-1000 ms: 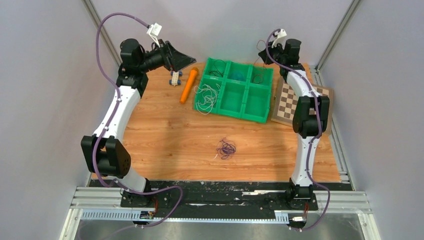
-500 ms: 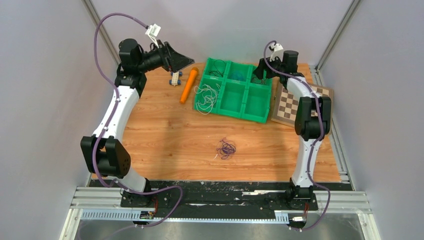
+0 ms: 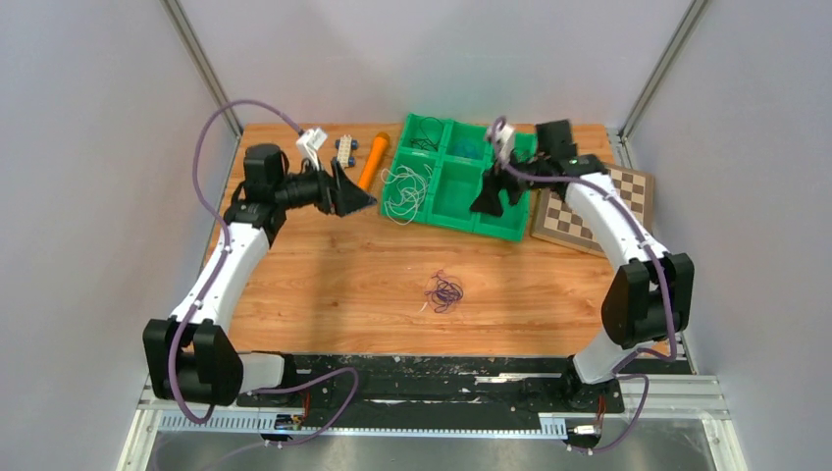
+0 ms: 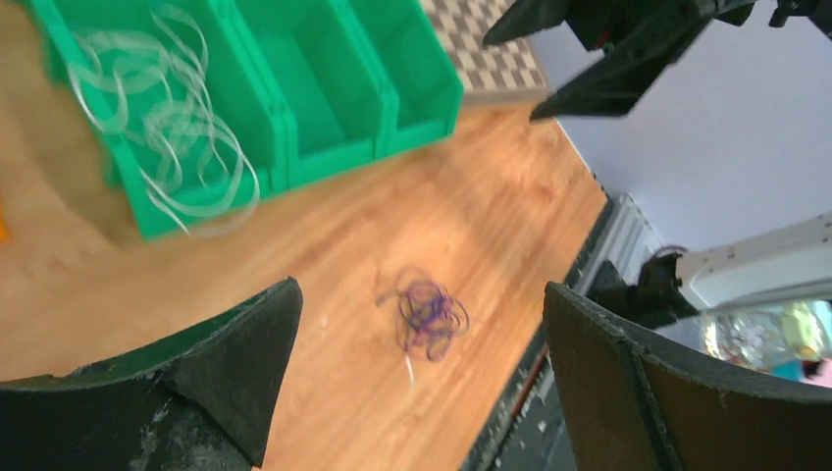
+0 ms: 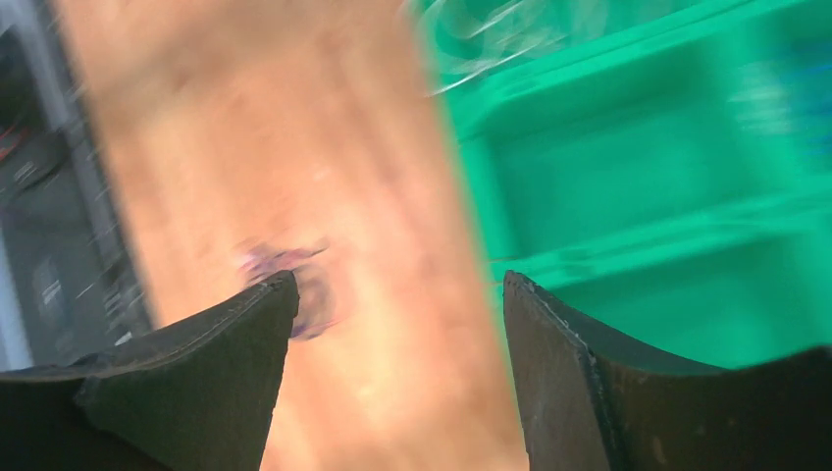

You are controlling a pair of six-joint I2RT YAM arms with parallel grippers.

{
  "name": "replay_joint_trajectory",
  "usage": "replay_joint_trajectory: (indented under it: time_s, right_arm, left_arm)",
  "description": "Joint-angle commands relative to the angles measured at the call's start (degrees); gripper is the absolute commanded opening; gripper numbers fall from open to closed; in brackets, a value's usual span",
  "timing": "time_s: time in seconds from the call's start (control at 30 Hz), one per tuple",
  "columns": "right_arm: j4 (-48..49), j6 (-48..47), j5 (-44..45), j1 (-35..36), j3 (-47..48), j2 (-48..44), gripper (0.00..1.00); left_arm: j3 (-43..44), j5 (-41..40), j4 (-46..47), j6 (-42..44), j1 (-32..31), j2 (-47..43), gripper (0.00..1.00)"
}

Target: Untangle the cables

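The purple clump is below my left gripper and to its right in the top view. My left gripper should come down and back onto the purple clump's left side.
A small purple clump of cables [image 3: 443, 291] lies on the wooden table, toward the front middle. It shows below my left gripper in the left wrist view as the purple clump [image 4: 429, 314], and blurred beside my right gripper's left finger as the purple clump [image 5: 306, 294]. Loose white cables [image 3: 405, 191] hang over the left edge of the green bin [image 3: 510, 221]; the same white cables [image 4: 167, 128] show in the left wrist view. My left gripper [image 3: 355, 198] hovers left of the bin, open and empty. My right gripper [image 3: 488, 202] hangs over the bin's front, open and empty.
The bin has several compartments; a blue cable [image 3: 466, 149] and dark cables [image 3: 425, 145] lie in the back ones. An orange stick-shaped toy [image 3: 372, 157] and a small white and blue toy [image 3: 344, 149] lie at the back. A chessboard [image 3: 589, 211] sits right of the bin.
Both arms have swung forward from the back wall toward the table's middle, the left one also moving down. The right gripper has gone from shut to open. A reddish cable has dropped from the right gripper into the bin's back right compartment; the other cables have not moved.
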Motion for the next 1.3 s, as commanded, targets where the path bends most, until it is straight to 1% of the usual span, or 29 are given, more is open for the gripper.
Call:
replay_joint_trajectory:
  time_s: [0.0, 0.07, 0.1, 0.13, 0.17, 0.2, 0.23, 0.3, 0.43, 0.6, 0.73, 0.9, 1.0, 1.1, 1.13, 1.17, 1.2, 1.23, 1.27]
  right_arm:
    - [-18.41, -9.35, -1.86, 9.47, -10.41, -1.13, 0.74]
    - [-17.37, -6.16, -1.85, 12.11, -14.35, -1.54, 0.72]
    - [-16.38, -4.00, -2.50, 12.68, -16.15, -1.45, 0.72]
    - [-15.48, -1.97, -3.39, 12.84, -17.59, -1.20, 0.71]
    - [-14.68, -0.28, -3.84, 12.84, -18.86, -0.78, 0.70]
    - [-14.06, 1.05, -4.18, 12.81, -19.74, -0.30, 0.69]
    - [-13.04, 2.51, -4.45, 12.86, -20.68, 0.31, 0.68]
    - [-10.55, 5.80, -4.74, 12.80, -22.71, 1.34, 0.67]
    - [-5.28, 11.52, -3.60, 13.39, -25.89, 2.13, 0.66]
    - [-1.97, 14.67, 1.03, 16.10, -27.16, 1.25, 0.71]
    - [0.06, 17.17, 4.07, 17.29, -27.35, 1.97, 0.74]
    - [1.30, 19.18, 5.33, 17.66, -26.38, 4.59, 0.75]
    - [2.58, 20.73, 5.22, 17.77, -25.95, 6.09, 0.75]
    - [2.73, 20.15, 5.91, 17.92, -25.55, 6.77, 0.74]
    - [2.94, 20.12, 6.35, 17.89, -25.80, 6.57, 0.74]
    - [3.41, 20.35, 6.56, 17.88, -26.09, 6.35, 0.74]
    - [3.88, 20.90, 6.71, 17.95, -26.31, 6.32, 0.74]
    - [4.50, 21.31, 6.77, 18.10, -26.35, 6.38, 0.74]
    - [5.23, 21.80, 7.26, 18.39, -26.24, 6.63, 0.74]
  left_arm:
    - [-13.87, 5.36, 5.33, -3.37, -0.99, -6.07, 1.00]
    - [-19.15, 5.87, 6.95, -1.89, -4.53, -8.23, 1.00]
    - [-20.49, 5.66, 7.31, -0.99, -8.11, -8.76, 0.97]
    - [-22.68, 5.30, 8.07, 0.60, -9.95, -8.70, 0.94]
    - [-23.70, 4.90, 9.15, 0.96, -13.40, -7.98, 0.87]
    - [-25.37, 4.83, 11.94, 0.97, -14.84, -7.43, 0.84]
    - [-26.06, 4.80, 13.28, 0.95, -17.39, -5.79, 0.78]
    - [-26.87, 4.91, 16.15, 1.93, -20.30, -2.13, 0.73]
    - [-24.10, 2.79, 18.57, 4.27, -24.52, 5.97, 0.67]
    - [-21.39, -0.29, 22.97, 4.55, -26.72, 14.11, 0.64]
    - [-20.36, -1.57, 25.53, 6.02, -28.13, 18.46, 0.63]
    - [-20.82, -2.80, 30.57, 4.23, -28.47, 22.01, 0.62]
    - [-21.31, -2.37, 33.17, 2.64, -28.78, 23.37, 0.52]
    - [-21.85, -2.71, 34.89, 2.65, -28.92, 23.50, 0.48]
    - [-22.21, -2.66, 35.44, 2.69, -28.97, 23.43, 0.45]
    - [-22.37, -1.99, 35.80, 2.41, -28.95, 23.30, 0.35]
    - [-22.60, -1.38, 36.84, 1.22, -28.98, 23.20, 0.29]
    - [-22.74, 0.00, 37.42, 0.44, -29.00, 22.76, 0.16]
    - [-23.35, 0.45, 39.11, -1.84, -28.99, 22.35, 0.10]
